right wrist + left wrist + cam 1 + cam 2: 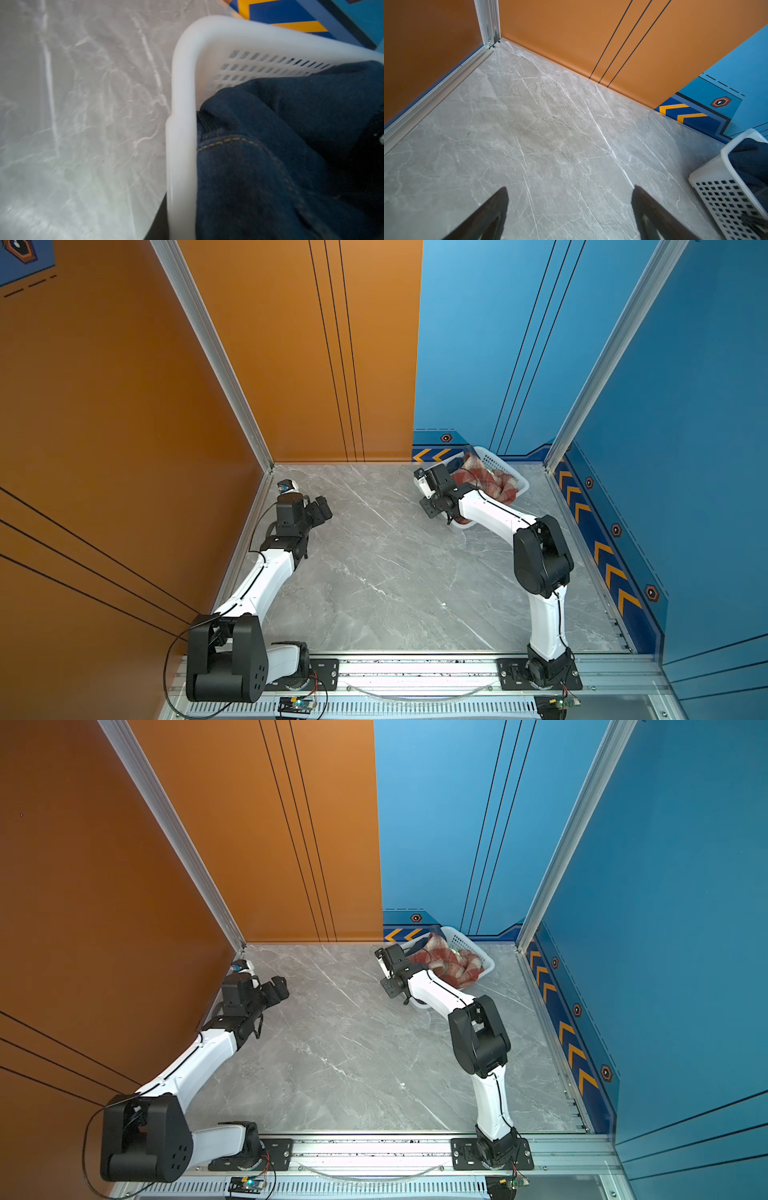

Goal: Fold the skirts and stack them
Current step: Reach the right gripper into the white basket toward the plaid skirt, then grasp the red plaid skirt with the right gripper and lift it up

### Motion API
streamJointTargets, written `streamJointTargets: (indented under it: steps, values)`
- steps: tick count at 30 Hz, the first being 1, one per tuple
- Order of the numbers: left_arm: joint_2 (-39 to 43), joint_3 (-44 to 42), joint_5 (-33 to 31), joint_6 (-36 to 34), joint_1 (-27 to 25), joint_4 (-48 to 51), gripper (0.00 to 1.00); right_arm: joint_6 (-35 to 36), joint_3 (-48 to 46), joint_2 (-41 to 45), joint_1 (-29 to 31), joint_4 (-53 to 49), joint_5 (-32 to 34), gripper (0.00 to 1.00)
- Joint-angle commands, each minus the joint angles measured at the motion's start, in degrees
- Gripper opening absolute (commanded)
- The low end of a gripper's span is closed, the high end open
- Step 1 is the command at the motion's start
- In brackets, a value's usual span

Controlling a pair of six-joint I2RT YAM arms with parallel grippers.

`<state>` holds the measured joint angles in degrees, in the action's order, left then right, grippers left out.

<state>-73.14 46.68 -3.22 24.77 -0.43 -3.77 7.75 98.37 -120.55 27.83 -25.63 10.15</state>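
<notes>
The basket's rim goes toward the blue panels' corner (545, 469) next as my right gripper pushes and turns it, then releases it. The basket stands at an angle to the back panels.
The skirts lie bunched in a white perforated basket (500, 461) at the back right. The red-and-cream plaid skirt (478, 482) is on top in both top views (451, 964). The dark blue denim skirt (270, 158) fills the basket's near-left side. Only a small white-and-green scrap (492, 470) shows beside the plaid. My right gripper (180, 234) is shut on the basket's rim (182, 99); one dark finger shows outside the wall, the other is hidden under denim. My left gripper (571, 187) hangs open and holds nothing, over bare table at the left (322, 510).
Grey marble tabletop (386, 572), walled by orange panels at the left and back and blue panels at the right. The basket's corner (720, 193) shows in the left wrist view, well off to one side of the left fingers.
</notes>
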Motion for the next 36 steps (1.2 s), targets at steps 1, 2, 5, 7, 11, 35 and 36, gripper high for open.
streamJointTargets:
  steps: [1,2,5,7,11,35,36]
  values:
    - [-1.07,3.27,1.64,1.1,0.22,2.84,0.93,-6.57,6.34,-3.05,-4.09,-2.67,5.23,0.09]
    - [-1.34,3.65,1.82,1.22,0.15,3.45,0.93,-6.91,7.74,-4.14,-5.11,-2.68,5.96,0.09]
    - [-1.79,4.27,1.99,1.41,-0.1,4.36,0.93,-8.25,11.21,-6.81,-8.52,-2.67,6.5,0.09]
    - [-1.86,4.28,1.76,1.52,-0.57,4.43,0.93,-8.88,13.57,-8.52,-10.88,-2.72,5.73,0.09]
    - [-2.07,4.39,1.64,1.34,-1.58,4.63,0.93,-10.25,19.31,-11.96,-14.26,-2.76,6.57,0.14]
    - [-2.86,8.63,0.85,-4.87,-15.89,10.17,0.94,-11.07,13.51,9.31,-19.22,-0.16,7.27,0.78]
    - [-3.04,8.63,0.81,-4.91,-16.69,10.26,0.94,-11.09,13.5,9.09,-19.67,-0.51,7.41,0.78]
